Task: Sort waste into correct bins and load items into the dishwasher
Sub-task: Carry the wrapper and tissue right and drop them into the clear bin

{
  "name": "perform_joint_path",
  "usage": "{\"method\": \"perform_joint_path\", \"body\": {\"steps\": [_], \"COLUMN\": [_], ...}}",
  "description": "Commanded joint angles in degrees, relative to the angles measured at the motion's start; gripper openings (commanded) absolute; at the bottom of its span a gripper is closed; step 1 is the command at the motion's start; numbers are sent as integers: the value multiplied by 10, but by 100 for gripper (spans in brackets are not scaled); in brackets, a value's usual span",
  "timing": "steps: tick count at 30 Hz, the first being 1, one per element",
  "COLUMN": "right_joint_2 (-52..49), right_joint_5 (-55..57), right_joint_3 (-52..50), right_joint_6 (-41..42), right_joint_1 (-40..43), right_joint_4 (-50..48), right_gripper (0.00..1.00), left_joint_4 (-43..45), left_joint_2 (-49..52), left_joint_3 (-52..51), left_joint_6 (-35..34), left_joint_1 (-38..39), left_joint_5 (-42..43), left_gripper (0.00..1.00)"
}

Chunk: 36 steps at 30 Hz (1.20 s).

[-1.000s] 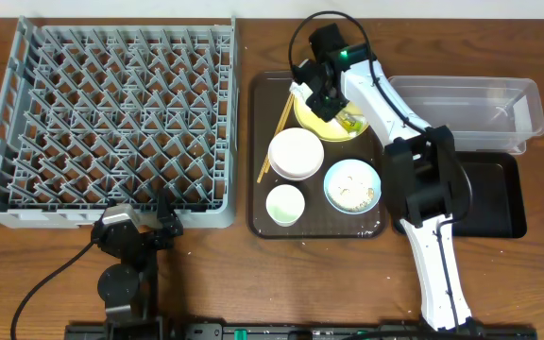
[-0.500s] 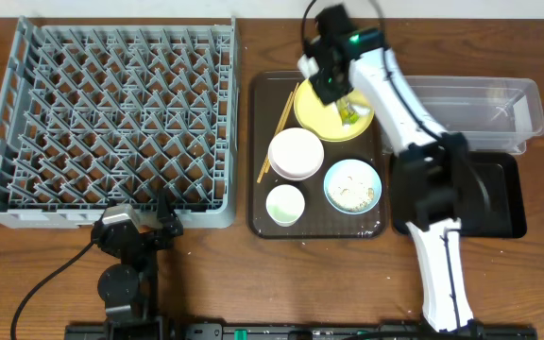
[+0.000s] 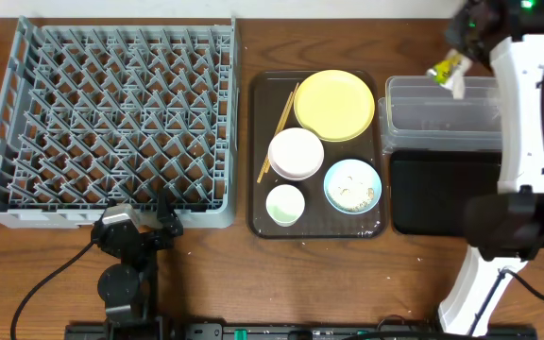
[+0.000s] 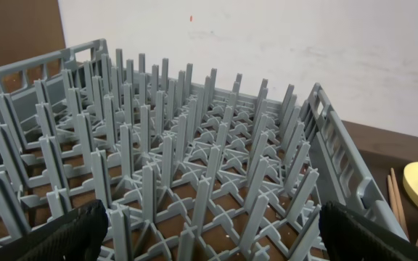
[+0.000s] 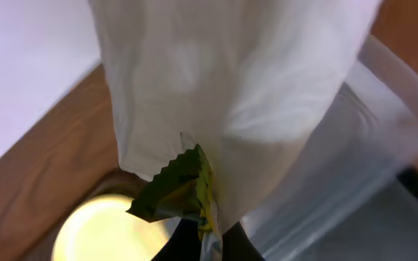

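The green snack wrapper and the white tissue still hang by the clear tub's far rim, so my right gripper should next lower over the tub's open middle and release them both.
My right gripper is shut on a green snack wrapper and a white tissue, held above the clear tub; both also show in the overhead view. The black tray lies in front of the tub. On the brown serving tray are the yellow plate, white bowl, light-blue bowl with food scraps, small cup and chopsticks. The grey dish rack stands at the left. My left gripper is open at the rack's near edge.
The rack's upright pegs fill the left wrist view. The left arm's base sits at the front left. The right arm reaches over the tub and black tray. A white wall stands behind the table.
My right gripper has lifted the snack wrapper and the tissue off the yellow plate and carried them right to above the clear tub. The plate is now bare. The left arm has not moved.
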<state>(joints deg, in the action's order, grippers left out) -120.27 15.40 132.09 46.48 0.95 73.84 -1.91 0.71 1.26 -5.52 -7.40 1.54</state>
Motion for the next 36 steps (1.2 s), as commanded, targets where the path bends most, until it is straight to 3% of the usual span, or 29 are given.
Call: {"method": "perform_joint_path", "body": {"steps": [1,5,11,14,22,26,32,33,36], "right_joint_2": [-19,-19,-19,-19,-4,23,82,89,102], "right_joint_5": [23,-9,-28,-32,-41,-44,-224,-260,-313], "right_joint_3": [-47,-102,-161,-168,-130,-120,-120,-120,-120], "right_joint_6": [226,339,414,408,136,41,-249,-285,-339], "right_joint_1": [25,47,54,54,54,53,31,23,-12], "right_joint_4": [9,18,5,-26,-118,-117,-105,-93,-30], "right_gripper": [1,1,1,22,64,69,66,70,96], "left_joint_4": [-21,-21,-21,-21,-21,-21,-21,-21,-21], "left_joint_2": [0,0,0,0,0,0,0,0,0], "left_joint_3": [-10,-10,-10,-10,-10,-10,-10,-10,-10], "left_joint_6": [7,7,7,7,7,7,7,7,7], "left_joint_1": [-2,-2,-2,-2,-2,-2,-2,-2,-2], "left_joint_5": [-7,-7,-7,-7,-7,-7,-7,-7,-7], "left_gripper": [94,94,94,94,94,94,94,94,94]}}
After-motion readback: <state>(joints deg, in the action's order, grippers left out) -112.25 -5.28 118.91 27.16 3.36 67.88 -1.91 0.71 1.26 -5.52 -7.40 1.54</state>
